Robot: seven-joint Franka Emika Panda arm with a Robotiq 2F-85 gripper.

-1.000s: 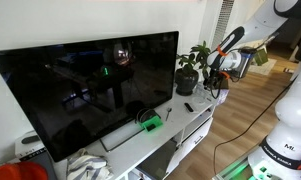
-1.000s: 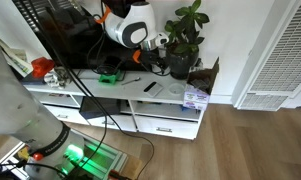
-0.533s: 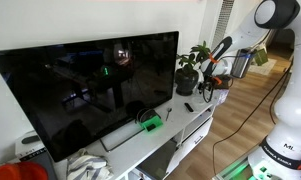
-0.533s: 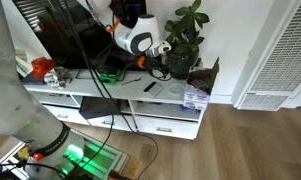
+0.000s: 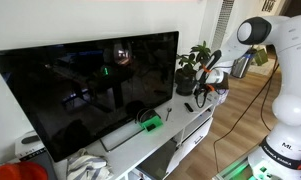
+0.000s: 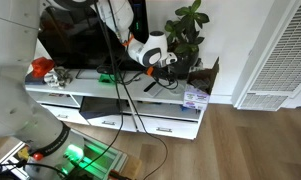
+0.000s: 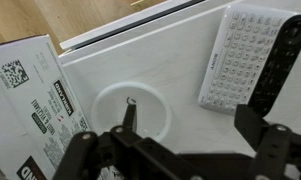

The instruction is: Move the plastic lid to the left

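Note:
The robot's gripper needs to move outward as well as down next to reach the plastic lid (image 7: 169,112), because the lid is still off to the left and not centred between its spread fingers in the wrist view.
The plastic lid (image 7: 130,112) is a round, clear-white disc lying flat on the white cabinet top (image 7: 190,40). It shows in the wrist view, left of centre. A small dark curved mark sits near its middle. My gripper (image 7: 175,150) is open, with its fingers spread wide. It hovers well above the cabinet top, and the lid is near its left finger. In both exterior views the gripper (image 5: 202,92) (image 6: 162,72) hangs over the cabinet end next to the potted plant. I cannot make out the lid in those views.
A white keypad remote (image 7: 240,60) lies right of the lid and a printed box (image 7: 35,100) lies to its left. A potted plant (image 5: 187,75) (image 6: 182,55), a black remote (image 5: 188,107), a large TV (image 5: 90,85) and a green object (image 5: 150,124) stand on the cabinet.
The arm has swung in and come down toward the cabinet top beside the pot.

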